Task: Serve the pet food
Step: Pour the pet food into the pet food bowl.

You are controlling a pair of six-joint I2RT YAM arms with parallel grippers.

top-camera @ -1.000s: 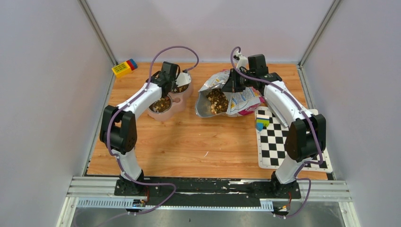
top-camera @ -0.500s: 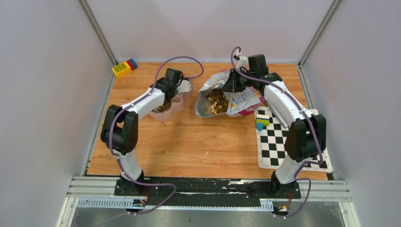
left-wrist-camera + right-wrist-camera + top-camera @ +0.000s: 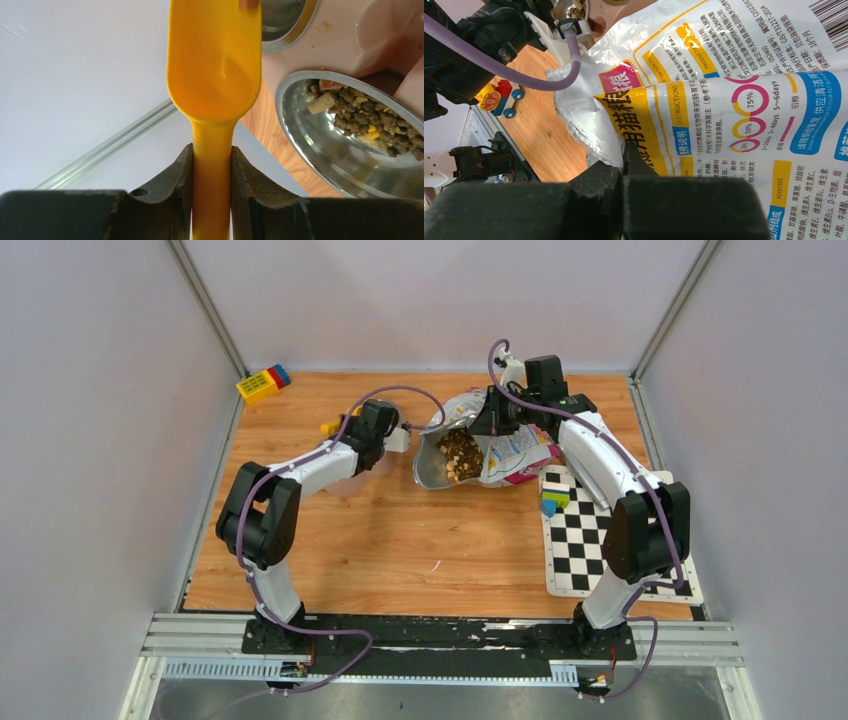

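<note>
The cup looks empty, so next my left gripper will shift left in the top view and down to release the scoop on the bare tabletop [image 3: 275, 447] beside the bowl.
Brown kibble [image 3: 458, 453] lies in the open yellow-and-white bag [image 3: 500, 445] at the back centre. My right gripper [image 3: 490, 420] is shut on the bag's upper edge, and the wrist view shows the jaws pinching the printed foil [image 3: 624, 162]. My left gripper [image 3: 352, 430] is shut on the handle of the yellow scoop [image 3: 215, 65], whose cup looks empty. It is over the pink double bowl [image 3: 350, 480], just left of the bag. One steel bowl [image 3: 320, 150] holds kibble [image 3: 365, 120]. The arm hides most of the bowl from above.
A checkerboard mat [image 3: 600, 540] lies at the right with coloured blocks [image 3: 553, 498] on its far corner. A yellow toy block [image 3: 262, 383] sits at the back left corner. Grey walls close in the table on three sides.
My left gripper has moved down a little with the scoop, still over the pink double bowl, and now covers the bowl from above. The right arm and bag have not moved.
</note>
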